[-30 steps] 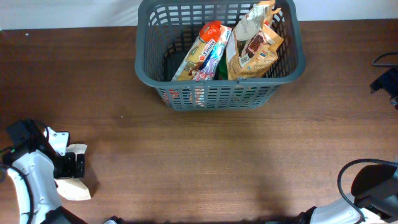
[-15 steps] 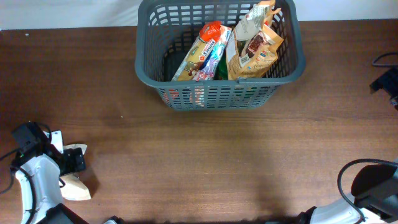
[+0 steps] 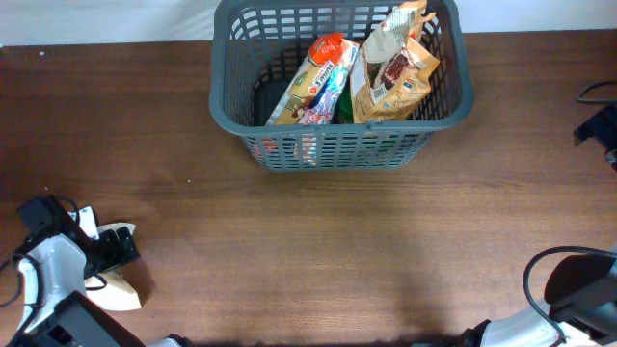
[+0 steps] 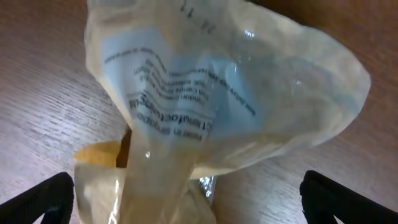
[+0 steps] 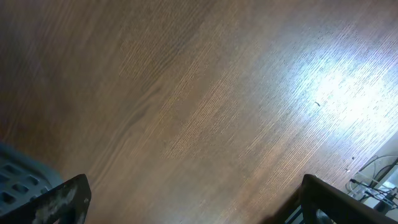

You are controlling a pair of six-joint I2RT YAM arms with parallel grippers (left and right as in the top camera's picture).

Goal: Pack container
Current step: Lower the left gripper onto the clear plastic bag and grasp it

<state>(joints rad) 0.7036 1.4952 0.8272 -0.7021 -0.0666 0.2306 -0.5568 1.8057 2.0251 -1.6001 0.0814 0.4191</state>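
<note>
Next, my left gripper moves down onto the narrow, gathered middle of the cream plastic bag (image 3: 118,291) and closes.
The container (image 3: 340,146), a dark grey slotted basket, stands at the back centre of the table and holds a long orange-topped packet (image 3: 314,81) and a tan pouch (image 3: 393,73). My left gripper (image 3: 114,253) is at the front left, open, with its jaws on either side of a cream plastic bag (image 3: 118,291) lying on the table. In the left wrist view the bag (image 4: 211,106) fills the frame, its printed label showing, between the two wide-apart black fingertips (image 4: 37,202). My right gripper (image 5: 193,202) is open and empty over bare wood.
The table (image 3: 347,241) is dark brown wood. A corner of the basket (image 5: 22,177) shows at the lower left of the right wrist view. The right arm (image 3: 578,289) with its cables sits at the front right corner. A black fixture (image 3: 600,125) is at the right edge.
The left gripper has lowered and turned slightly while it stays at the cream bag. The bag, the basket and the right arm have not moved.
</note>
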